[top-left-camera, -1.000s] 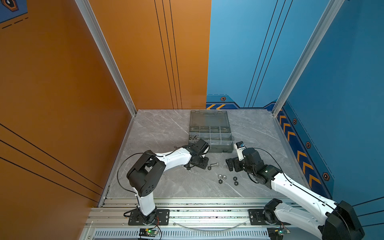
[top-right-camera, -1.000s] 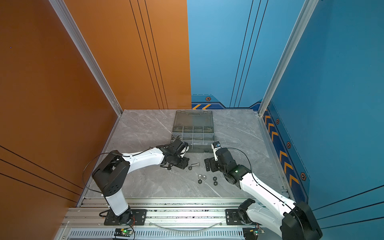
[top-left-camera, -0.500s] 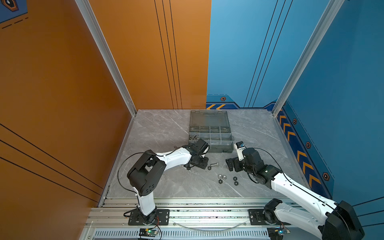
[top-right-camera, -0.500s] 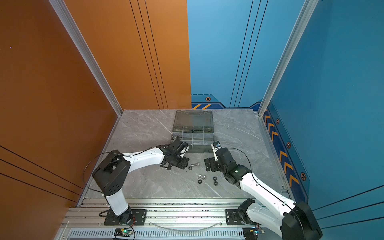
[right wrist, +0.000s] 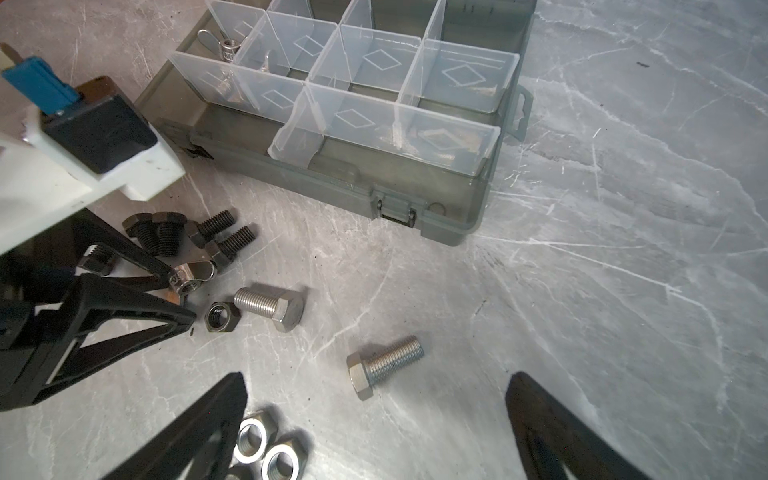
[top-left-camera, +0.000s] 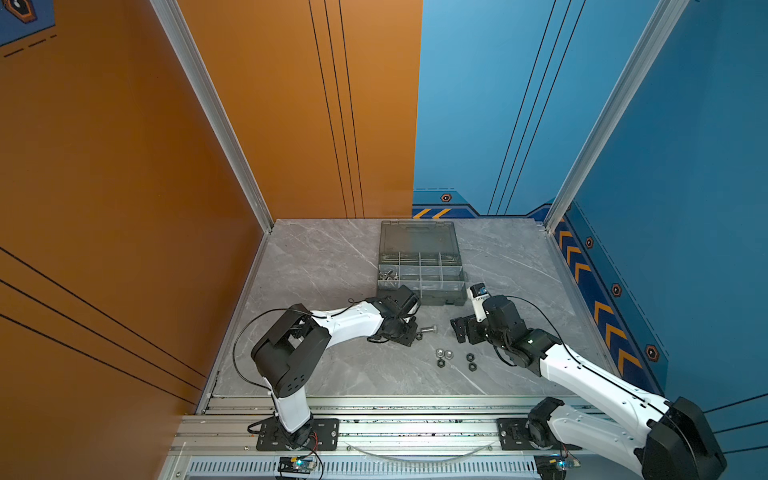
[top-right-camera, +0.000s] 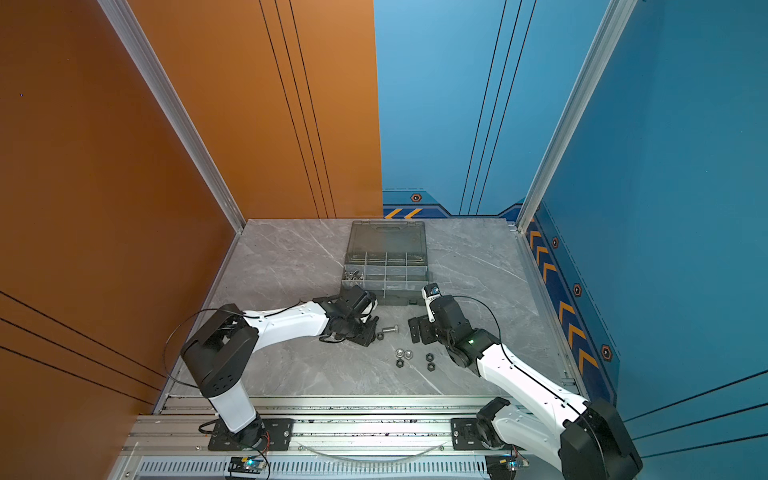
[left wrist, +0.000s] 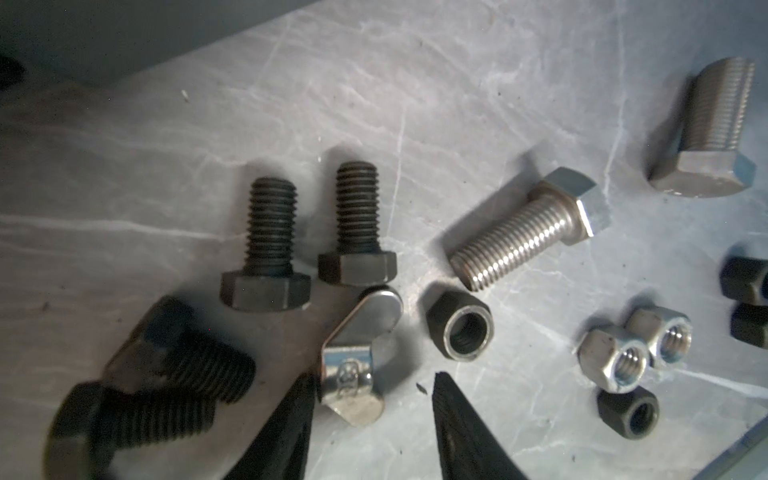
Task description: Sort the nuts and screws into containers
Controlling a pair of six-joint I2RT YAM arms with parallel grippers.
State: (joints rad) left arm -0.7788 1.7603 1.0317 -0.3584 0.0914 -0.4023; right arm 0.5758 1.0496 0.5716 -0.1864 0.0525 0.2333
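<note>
I will next shift my left gripper outward and toward the overlapping black screws and close across the nut's hub (left wrist: pixel 348 372), as the silver wing nut sits off-centre against one finger.
In the left wrist view my left gripper (left wrist: pixel 373 376) is open around a silver wing nut (left wrist: pixel 357 365). The nut touches one fingertip (left wrist: pixel 305 390) and stands clear of the other. Black screws (left wrist: pixel 270 237) lie just beyond it, with a black nut (left wrist: pixel 461 332), a silver screw (left wrist: pixel 528 228) and two silver hex nuts (left wrist: pixel 615 361) to the side. My right gripper (right wrist: pixel 376 382) is wide open over the table, with a second silver screw (right wrist: pixel 384 365) just ahead of its tips. The containers (right wrist: pixel 374 62) sit behind, and one holds wing nuts (right wrist: pixel 226 48).
In both top views the organiser case (top-left-camera: pixel 440 291) stands mid-table with its lid (top-left-camera: pixel 417 237) open towards the back wall. Loose black nuts (top-left-camera: pixel 471 361) lie near the right arm. The two grippers (top-right-camera: pixel 372 332) (top-right-camera: pixel 415 330) face each other closely.
</note>
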